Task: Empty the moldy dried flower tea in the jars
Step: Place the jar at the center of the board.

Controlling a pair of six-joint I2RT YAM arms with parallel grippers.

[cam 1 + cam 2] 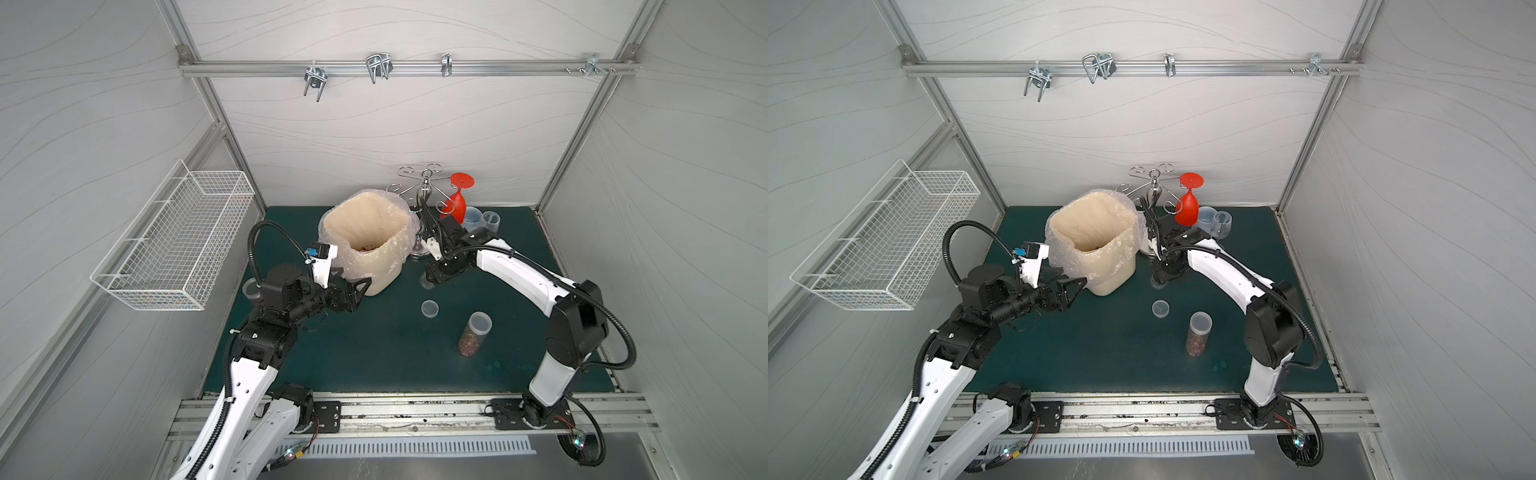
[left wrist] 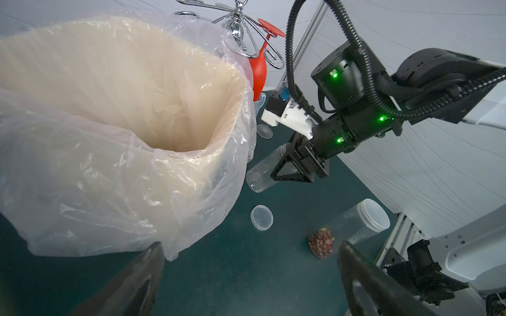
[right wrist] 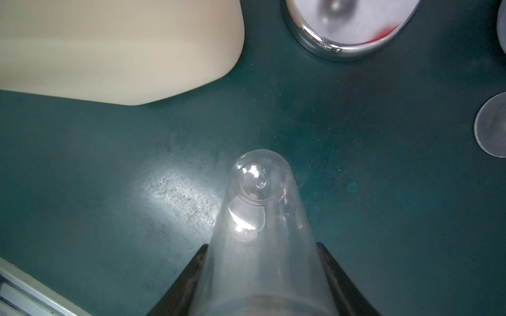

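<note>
The bare mat [image 3: 265, 151] beside the lined bin is below, so I should next lower my right gripper until the bottom of the jar touches that spot and let go of the jar.
My right gripper [image 1: 430, 279] [image 3: 261, 246] is shut on a clear, lidless jar [image 2: 261, 173] [image 3: 260, 191] that looks empty. It holds the jar base down, low over the green mat, to the right of the lined bin [image 1: 384, 282]. Whether the base touches the mat I cannot tell. Reddish-brown tea [image 1: 365, 248] lies at the bin's bottom. A tall jar [image 1: 473, 332] [image 1: 1200, 332] stands lidded on the mat with pinkish tea [image 2: 321, 243] in its lower part. A loose lid [image 1: 429, 308] [image 2: 261, 217] lies between them. My left gripper [image 1: 360, 286] [image 2: 250, 273] hangs open and empty at the bin's front left.
A chrome glass rack [image 1: 424, 187] with a red wine glass [image 1: 457, 203] stands behind the right arm, beside a pale blue mug [image 1: 471, 218] and a clear wine glass [image 1: 490, 220]. A clear round piece [image 1: 250, 289] sits behind the left arm. A wire basket [image 1: 178, 245] hangs on the left wall.
</note>
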